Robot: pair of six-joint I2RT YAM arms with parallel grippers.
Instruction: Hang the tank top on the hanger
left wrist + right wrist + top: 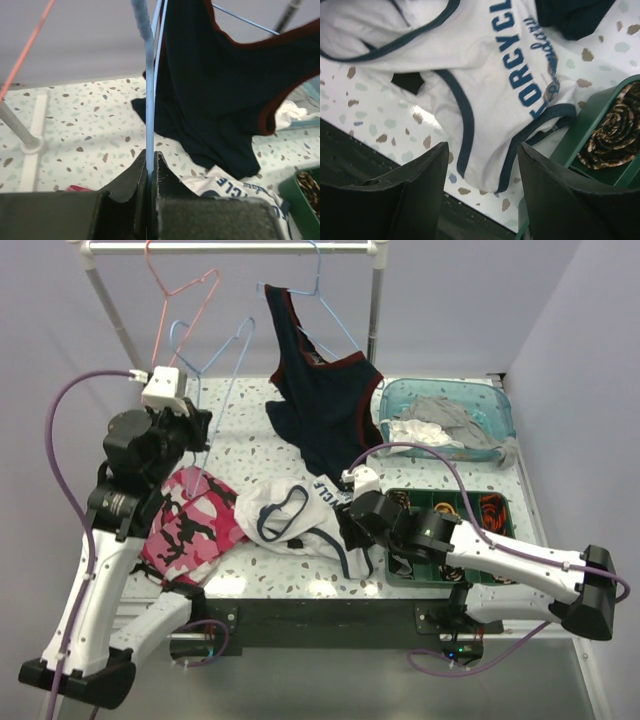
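Observation:
Next, the right gripper draws back and goes down onto the strap's near navy-trimmed end (346, 570) (463, 169), which lies below and back of it, clear of the crumpled folds.
The tank top (288, 512) lies crumpled on the speckled table, white with navy trim and blue lettering. In the right wrist view the tank top (490, 75) spreads just beyond my fingers. My right gripper (346, 522) hovers at its right edge, open (482, 152), with a navy-trimmed fold below the gap and nothing pinched. The hanger (236, 368), thin light blue wire, stands tilted at the back left. My left gripper (203, 432) is shut on its wire, and the left wrist view shows the hanger (149, 100) rising straight out of the shut left gripper (149, 167).
A dark navy top with red trim (322, 390) hangs from the rail on another hanger, its hem touching the table. A pink wire hanger (183, 288) hangs at left. A pink camouflage garment (195, 522) lies front left. A clear bin (497, 405) and a green tray (500, 502) sit right.

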